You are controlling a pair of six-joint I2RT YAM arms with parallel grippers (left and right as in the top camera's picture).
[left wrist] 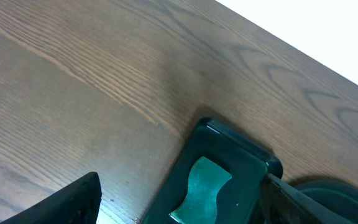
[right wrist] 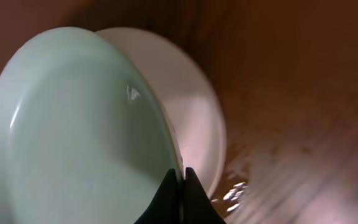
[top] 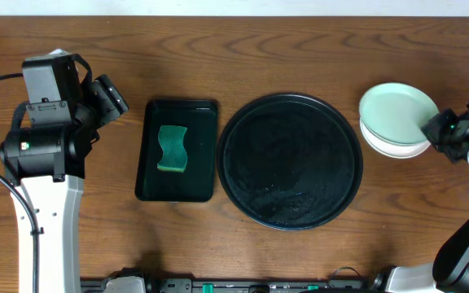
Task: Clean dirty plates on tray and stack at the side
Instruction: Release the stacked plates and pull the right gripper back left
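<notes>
The white plate's near edge is uncovered, so I will next move my right gripper down and ease back to release the mint plate onto the white plate (top: 387, 145) (right wrist: 197, 106).
The round black tray (top: 291, 213) lies at centre right with wet streaks on its surface and no plate on it. To its right stand two stacked plates. The top pale-mint plate (top: 391, 107) sits tilted on a white plate (top: 387, 145). My right gripper (top: 432, 130) is shut on the mint plate's right rim. In the right wrist view the black fingertips (right wrist: 173, 186) pinch the edge of the mint plate (right wrist: 79, 137), with the white plate (right wrist: 197, 106) behind it. My left gripper (top: 112, 99) hangs open at the far left, holding nothing.
A rectangular black tray (top: 177, 122) with a green sponge (top: 172, 149) lies left of the round tray. In the left wrist view the sponge (left wrist: 204, 186) shows between my open fingers, and the round tray's rim (left wrist: 337, 190) shows at the right.
</notes>
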